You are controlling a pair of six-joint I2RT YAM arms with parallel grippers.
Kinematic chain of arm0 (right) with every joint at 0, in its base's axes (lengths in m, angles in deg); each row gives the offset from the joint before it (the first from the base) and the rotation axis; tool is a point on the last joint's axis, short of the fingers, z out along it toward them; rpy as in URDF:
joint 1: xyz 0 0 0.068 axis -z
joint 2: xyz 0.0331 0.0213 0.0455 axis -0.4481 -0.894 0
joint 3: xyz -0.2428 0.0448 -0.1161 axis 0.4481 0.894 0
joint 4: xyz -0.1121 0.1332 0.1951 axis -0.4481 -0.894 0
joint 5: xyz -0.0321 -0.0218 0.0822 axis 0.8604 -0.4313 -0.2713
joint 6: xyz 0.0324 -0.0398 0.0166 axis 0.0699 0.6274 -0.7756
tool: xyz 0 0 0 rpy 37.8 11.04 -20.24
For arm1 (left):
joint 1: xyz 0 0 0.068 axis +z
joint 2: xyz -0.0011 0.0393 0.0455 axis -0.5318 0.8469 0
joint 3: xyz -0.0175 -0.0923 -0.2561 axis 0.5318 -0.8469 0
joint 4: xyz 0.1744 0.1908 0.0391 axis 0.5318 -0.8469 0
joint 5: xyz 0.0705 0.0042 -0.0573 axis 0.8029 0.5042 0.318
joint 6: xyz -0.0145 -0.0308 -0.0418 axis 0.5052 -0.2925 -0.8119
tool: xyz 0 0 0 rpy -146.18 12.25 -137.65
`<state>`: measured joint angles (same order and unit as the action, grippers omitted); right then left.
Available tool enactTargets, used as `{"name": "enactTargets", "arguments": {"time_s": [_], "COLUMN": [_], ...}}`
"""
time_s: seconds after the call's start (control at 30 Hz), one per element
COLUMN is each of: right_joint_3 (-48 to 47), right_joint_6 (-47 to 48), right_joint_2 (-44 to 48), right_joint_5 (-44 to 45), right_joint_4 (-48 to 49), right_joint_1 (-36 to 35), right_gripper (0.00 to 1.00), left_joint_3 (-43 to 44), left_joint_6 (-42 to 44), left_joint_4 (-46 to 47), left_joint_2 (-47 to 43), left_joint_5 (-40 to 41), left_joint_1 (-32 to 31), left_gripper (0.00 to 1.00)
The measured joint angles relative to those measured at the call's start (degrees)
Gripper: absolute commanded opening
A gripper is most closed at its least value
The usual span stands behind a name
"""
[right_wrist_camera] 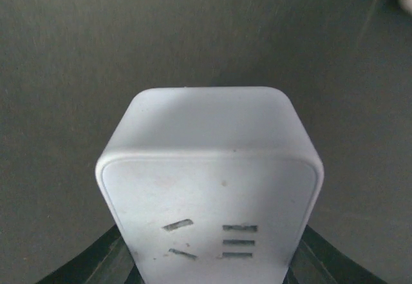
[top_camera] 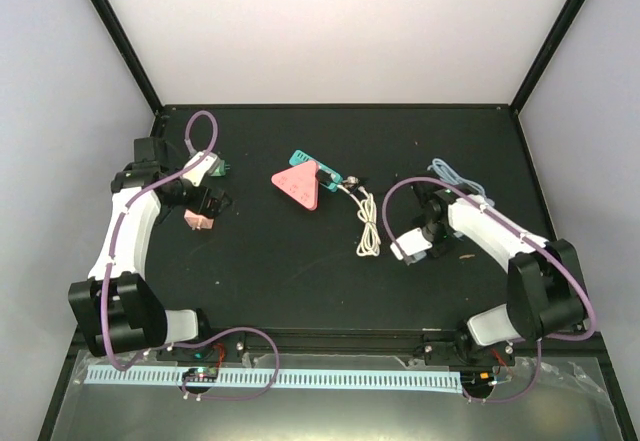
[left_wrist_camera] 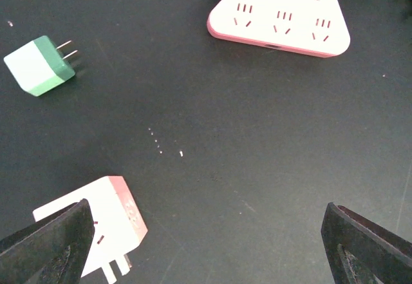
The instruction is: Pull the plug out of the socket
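Note:
My right gripper moves down and to its right in the top view next and releases the plugless white power strip, since clear tabletop lies there.
A pink-and-white triangular socket (top_camera: 300,184) lies at the table's centre; its visible slots (left_wrist_camera: 280,17) hold nothing. A pink-and-white plug (left_wrist_camera: 96,223) lies loose on the table with bare prongs, next to my left finger (left_wrist_camera: 51,248). My left gripper (top_camera: 205,206) is open and empty (left_wrist_camera: 206,252), its jaws wide apart. A green-and-white plug (left_wrist_camera: 40,65) lies loose farther off (top_camera: 215,168). My right gripper (top_camera: 415,246) is shut on a white power strip (right_wrist_camera: 209,187), whose slotted face shows and which holds no plug.
A teal strip (top_camera: 305,159) lies behind the triangular socket. A coiled white cable (top_camera: 367,226) runs from that strip's right end. A grey-blue cable (top_camera: 455,174) lies behind the right arm. Black frame posts (top_camera: 120,31) stand at the back corners.

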<state>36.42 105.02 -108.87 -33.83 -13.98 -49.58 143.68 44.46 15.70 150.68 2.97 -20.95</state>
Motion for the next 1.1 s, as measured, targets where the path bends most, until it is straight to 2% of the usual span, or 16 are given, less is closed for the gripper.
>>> {"name": "enactTargets", "arguments": {"time_s": [0.33,0.63,0.87,1.1], "right_joint_3": [4.7,6.5,7.6,6.2], "right_joint_6": [7.1,8.1,7.5,6.0], "right_joint_2": [-0.9,-3.2,-5.1,-4.2], "right_joint_5": [2.7,3.6,4.6,2.9], "right_joint_4": [6.3,10.8,12.9,10.8], "right_joint_1": [12.8,14.4,14.4,14.5], "right_gripper": [0.46,0.54,0.81,0.93], "left_joint_3": [0.0,0.0,0.0,0.0], "left_joint_6": [-1.3,-1.5,-1.5,-1.5], "left_joint_4": [0.2,0.2,0.2,0.2], "left_joint_2": [0.0,0.0,0.0,0.0], "left_joint_5": [0.0,0.0,0.3,1.1], "left_joint_1": [-2.3,-2.7,-2.7,-2.7], "left_gripper": [0.99,0.99,0.99,0.99]}}
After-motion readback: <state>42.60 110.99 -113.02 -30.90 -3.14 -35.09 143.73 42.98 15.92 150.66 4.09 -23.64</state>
